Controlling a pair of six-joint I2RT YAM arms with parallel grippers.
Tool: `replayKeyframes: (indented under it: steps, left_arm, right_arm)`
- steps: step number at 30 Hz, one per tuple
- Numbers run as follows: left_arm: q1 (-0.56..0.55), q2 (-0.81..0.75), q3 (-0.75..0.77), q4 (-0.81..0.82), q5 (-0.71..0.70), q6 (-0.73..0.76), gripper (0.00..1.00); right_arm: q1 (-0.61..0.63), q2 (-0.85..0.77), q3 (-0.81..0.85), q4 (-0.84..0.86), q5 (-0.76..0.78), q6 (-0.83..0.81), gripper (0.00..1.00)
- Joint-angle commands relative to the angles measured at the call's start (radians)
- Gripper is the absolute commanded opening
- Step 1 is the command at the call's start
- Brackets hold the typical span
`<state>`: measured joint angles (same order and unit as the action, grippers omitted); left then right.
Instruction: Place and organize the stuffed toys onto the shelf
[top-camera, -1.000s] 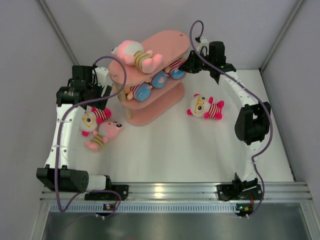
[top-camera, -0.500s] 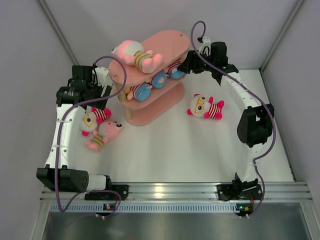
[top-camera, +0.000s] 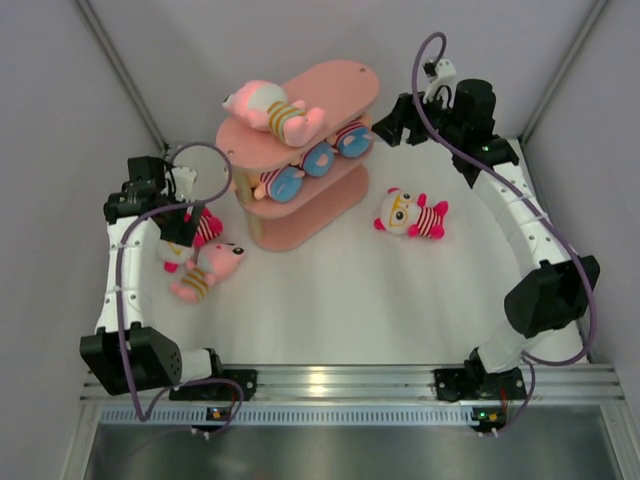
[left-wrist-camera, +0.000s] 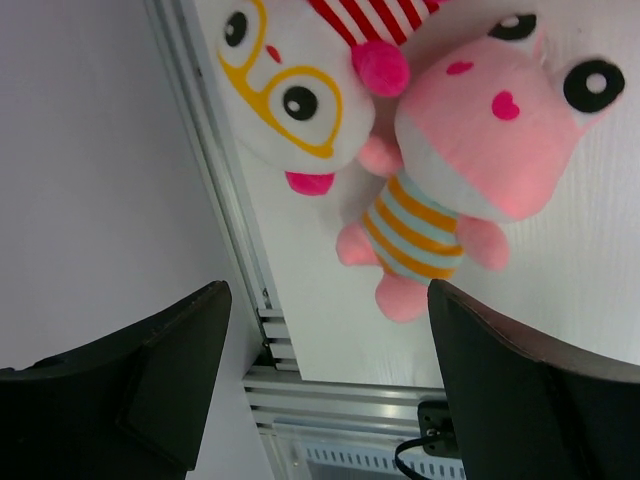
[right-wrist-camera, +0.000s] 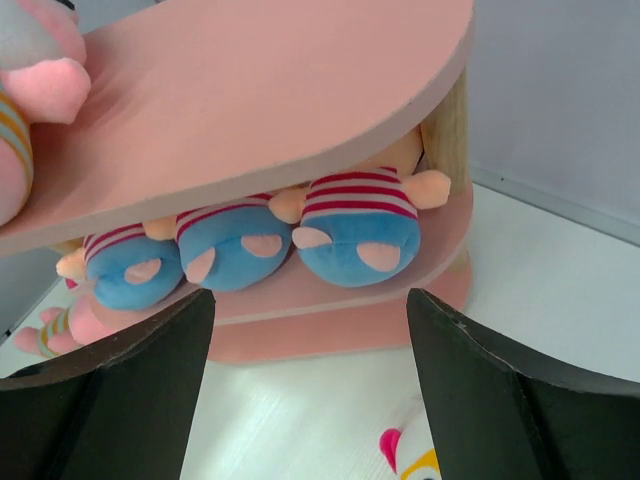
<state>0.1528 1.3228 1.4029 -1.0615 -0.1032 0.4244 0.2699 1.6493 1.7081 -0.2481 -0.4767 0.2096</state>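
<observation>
I need to turn my left gripper next, because the pink striped toy is slanted to its fingers. Then I need to lower it to straddle the lower part of the head.
The pink shelf (top-camera: 330, 85) stands at the back. A pink stuffed toy (top-camera: 270, 108) lies on its top board, and three toys with blue bottoms (right-wrist-camera: 365, 225) sit side by side on the middle board. My right gripper (right-wrist-camera: 310, 390) hangs open and empty a little in front of them, right of the shelf (right-wrist-camera: 250, 100). A white toy (top-camera: 410, 213) lies on the table. At the left, a white toy with yellow glasses (left-wrist-camera: 285, 90) and a pink striped toy (left-wrist-camera: 480, 150) lie together. My left gripper (left-wrist-camera: 330, 390) hovers open above them, holding nothing.
Grey walls close in the table on the left, back and right. An aluminium rail (top-camera: 340, 380) runs along the near edge by the arm bases. The left arm's purple cable (top-camera: 125, 290) loops beside the left toys.
My right gripper has opened and drawn back from the shelf's middle board, leaving the toy there. My left arm has swung toward the two toys at the left.
</observation>
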Motion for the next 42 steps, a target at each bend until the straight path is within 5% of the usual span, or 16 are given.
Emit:
replayKeyframes:
  steps: [1,8,21,24,27,30,32,37,42]
  left_arm:
    - [0.008,-0.037,-0.077,0.018,0.081,0.107,0.86]
    - [0.011,0.029,-0.350,0.245,0.217,0.312,0.86]
    - [0.085,0.164,-0.335,0.331,0.623,0.458,0.81]
    - [0.085,0.197,-0.341,0.331,0.640,0.439,0.72]
    - [0.085,0.217,-0.347,0.331,0.637,0.418,0.53]
    - [0.085,0.211,-0.363,0.331,0.655,0.395,0.28]
    - [0.085,0.182,-0.370,0.333,0.666,0.366,0.00]
    - [0.085,0.113,-0.380,0.370,0.634,0.242,0.00]
    - [0.096,0.001,-0.326,0.402,0.395,-0.045,0.00]
  right_arm:
    - [-0.003,-0.060,-0.054,0.010,0.007,-0.030,0.78]
    - [-0.003,-0.131,-0.136,-0.017,-0.005,-0.075,0.78]
    - [0.014,-0.229,-0.238,-0.028,0.029,-0.101,0.77]
    - [0.017,-0.255,-0.260,-0.026,0.043,-0.104,0.76]
    - [0.022,-0.279,-0.286,-0.020,0.055,-0.107,0.76]
    - [0.029,-0.312,-0.311,-0.026,0.067,-0.108,0.76]
    - [0.043,-0.342,-0.334,-0.028,0.082,-0.114,0.75]
    - [0.097,-0.414,-0.402,-0.017,0.136,-0.128,0.74]
    - [0.196,-0.462,-0.452,0.009,0.156,-0.128,0.70]
